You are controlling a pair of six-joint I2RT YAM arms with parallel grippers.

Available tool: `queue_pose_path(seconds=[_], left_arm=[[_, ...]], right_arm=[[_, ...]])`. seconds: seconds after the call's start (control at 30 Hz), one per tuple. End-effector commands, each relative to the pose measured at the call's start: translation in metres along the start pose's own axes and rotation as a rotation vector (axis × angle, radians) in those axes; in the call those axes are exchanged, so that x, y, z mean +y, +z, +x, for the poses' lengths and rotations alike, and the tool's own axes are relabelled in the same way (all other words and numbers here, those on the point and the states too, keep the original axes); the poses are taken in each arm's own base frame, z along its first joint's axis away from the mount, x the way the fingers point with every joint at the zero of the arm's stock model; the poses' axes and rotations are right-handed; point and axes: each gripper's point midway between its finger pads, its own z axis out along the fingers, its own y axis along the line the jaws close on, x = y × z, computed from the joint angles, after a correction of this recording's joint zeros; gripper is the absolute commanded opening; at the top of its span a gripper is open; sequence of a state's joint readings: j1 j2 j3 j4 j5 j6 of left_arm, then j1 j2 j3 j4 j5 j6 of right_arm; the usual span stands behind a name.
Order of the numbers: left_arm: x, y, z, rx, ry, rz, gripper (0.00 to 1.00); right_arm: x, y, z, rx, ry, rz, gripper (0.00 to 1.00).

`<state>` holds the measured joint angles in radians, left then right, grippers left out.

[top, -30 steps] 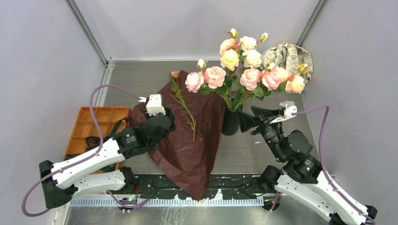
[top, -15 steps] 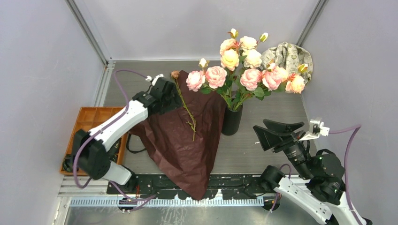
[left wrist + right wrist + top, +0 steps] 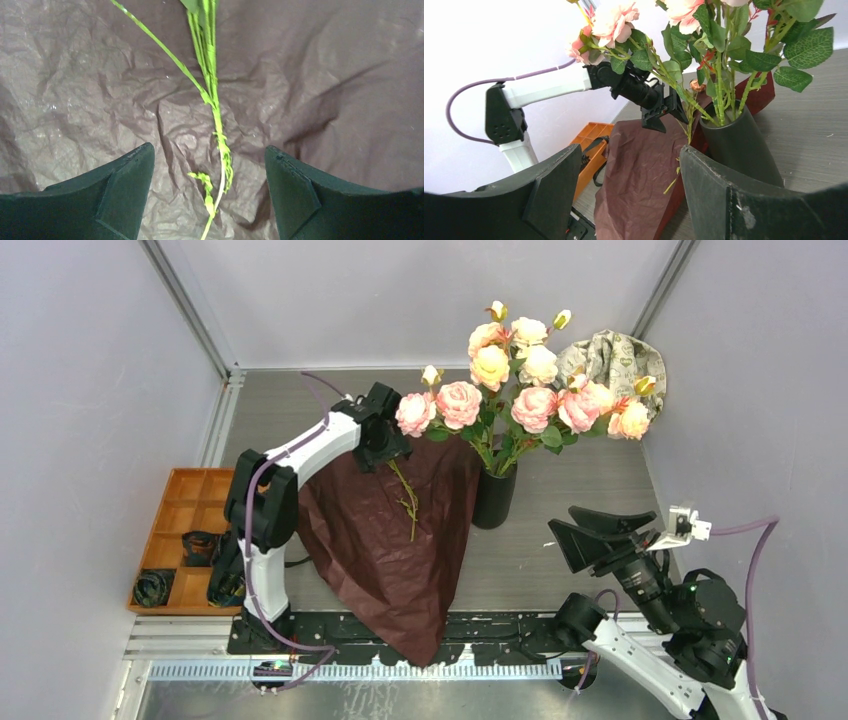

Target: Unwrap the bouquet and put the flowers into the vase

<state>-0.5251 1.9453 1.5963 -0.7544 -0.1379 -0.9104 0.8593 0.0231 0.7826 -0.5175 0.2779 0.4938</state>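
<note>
The left gripper will next move outward along the stem and down onto the stem's leafy far end.
The flowers (image 3: 520,390), pink, peach and cream roses, stand in the black vase (image 3: 492,498), which also shows in the right wrist view as the vase (image 3: 739,145). The bouquet's dark red wrapping paper (image 3: 400,540) lies spread out but creased, its right edge standing up beside the vase. One loose green stem (image 3: 405,495) rests on it. My left gripper (image 3: 388,448) hovers open over that stem's upper part, hiding its head. In the left wrist view, the stem (image 3: 215,110) runs between the jaws of that gripper (image 3: 209,150), untouched. My right gripper (image 3: 562,520) is open and empty, near and right of the vase.
An orange compartment tray (image 3: 190,510) with dark strap-like items sits at the left edge. A beige patterned cloth (image 3: 615,355) lies at the back right behind the blooms. Grey walls close in on both sides and at the back.
My left arm swung from the near left out to the far end of the paper, and its jaws widened over the stem. My right arm pulled back from the vase toward the near right.
</note>
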Motion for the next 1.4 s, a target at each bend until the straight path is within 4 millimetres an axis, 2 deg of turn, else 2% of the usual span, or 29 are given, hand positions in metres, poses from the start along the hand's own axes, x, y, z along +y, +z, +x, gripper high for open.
queue_pose_path(seconds=[0.0,0.23,0.53,0.8,1.03,1.17,1.37], left_arm=[[-0.001,0.008,-0.015,0.011,-0.046,-0.009,0.8],[0.003,0.038,-0.025,0.041,-0.072,-0.047,0.79],[0.007,0.067,-0.059,0.045,-0.107,-0.08,0.77],[0.012,0.083,-0.08,0.041,-0.118,-0.106,0.77],[0.017,0.094,-0.09,0.039,-0.124,-0.126,0.75],[0.017,0.098,-0.093,0.037,-0.116,-0.133,0.7],[0.017,0.104,-0.094,0.034,-0.112,-0.121,0.51]], right_arm=[[0.002,-0.013,-0.022,-0.047,0.015,0.007,0.77],[0.002,-0.013,-0.02,-0.039,0.014,0.007,0.77],[0.002,-0.012,-0.014,-0.025,0.027,0.003,0.77],[0.0,-0.01,-0.012,-0.026,0.027,0.01,0.77],[-0.001,-0.008,-0.011,-0.025,0.03,0.015,0.77],[-0.002,-0.008,-0.009,-0.023,0.03,0.02,0.77],[-0.002,-0.007,-0.008,-0.021,0.035,0.022,0.77]])
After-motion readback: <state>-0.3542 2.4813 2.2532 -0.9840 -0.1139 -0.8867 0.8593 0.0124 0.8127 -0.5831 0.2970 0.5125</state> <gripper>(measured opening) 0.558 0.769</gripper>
